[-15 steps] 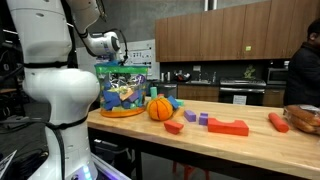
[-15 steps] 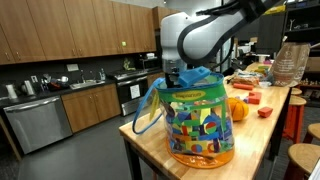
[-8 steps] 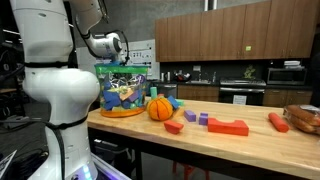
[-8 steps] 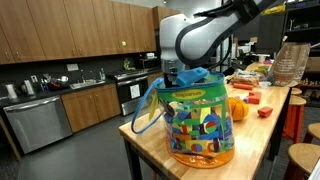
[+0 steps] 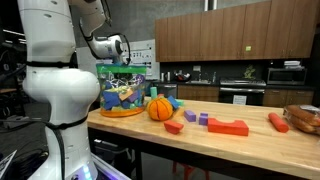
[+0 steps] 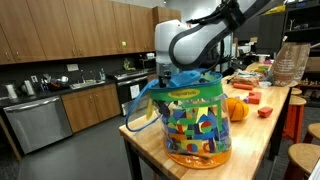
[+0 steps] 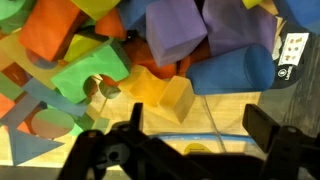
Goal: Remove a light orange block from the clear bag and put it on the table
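The gripper lowers its open fingers around the light orange block's end by the blue cylinder [image 7: 178, 99] next. The small block lies below the gripper, just ahead of its fingers.
The clear bag [image 5: 124, 92] [image 6: 195, 120], with a green band at its top, stands full of coloured blocks at the end of the wooden table [image 5: 250, 148] [image 6: 255, 135]. My gripper [image 7: 200, 125] hangs over the bag's mouth, and both exterior views hide its fingertips behind the rim. The jaws are open with nothing between them. In the wrist view a light orange block [image 7: 158, 90] lies just ahead of the fingers [image 7: 268, 125], among purple, blue, green and darker orange blocks.
A ribbed orange ball [image 5: 160, 108] [image 6: 238, 108] sits beside the bag. Red blocks [image 5: 228, 127], purple blocks [image 5: 190, 117] and an orange piece [image 5: 278, 122] are scattered further along the table. The robot's white body [image 5: 55, 80] stands at the table's end.
The arm has shifted slightly over the bag's mouth, and the bag's blue handle has moved a little. The jaws stay open.
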Available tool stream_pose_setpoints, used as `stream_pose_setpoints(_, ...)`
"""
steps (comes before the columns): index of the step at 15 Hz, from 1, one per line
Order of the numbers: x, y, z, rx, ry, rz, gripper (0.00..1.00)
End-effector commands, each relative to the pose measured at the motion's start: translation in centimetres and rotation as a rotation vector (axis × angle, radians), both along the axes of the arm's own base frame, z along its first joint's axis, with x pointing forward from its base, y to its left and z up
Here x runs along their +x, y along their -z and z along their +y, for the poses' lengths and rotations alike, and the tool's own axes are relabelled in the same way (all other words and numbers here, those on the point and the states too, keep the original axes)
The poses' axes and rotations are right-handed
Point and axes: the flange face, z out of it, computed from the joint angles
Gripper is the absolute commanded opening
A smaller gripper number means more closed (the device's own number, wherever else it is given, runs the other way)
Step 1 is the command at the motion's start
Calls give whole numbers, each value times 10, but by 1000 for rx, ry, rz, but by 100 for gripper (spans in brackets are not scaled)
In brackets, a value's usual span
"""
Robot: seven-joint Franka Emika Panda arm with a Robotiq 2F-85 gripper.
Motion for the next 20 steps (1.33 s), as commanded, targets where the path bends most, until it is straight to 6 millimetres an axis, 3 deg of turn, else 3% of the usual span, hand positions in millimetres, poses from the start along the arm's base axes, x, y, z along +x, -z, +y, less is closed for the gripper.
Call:
stream_pose_setpoints(1,16,1,7,-35,22,15,100)
stream_pose_setpoints(6,14,3,14,-51,-9,104,100)
stream_pose_setpoints(9,10,-5,18,-72,5,51,100)
stream_pose_setpoints(10,10,3,14,-60,-4,76,100)
stream_pose_setpoints(15,11,1,17,-58,-9,64,100)
stream_pose_setpoints(17,19,10,17,-51,-23,97,100)
stream_pose_setpoints(20,37,41,16,-37,-33,193,100)
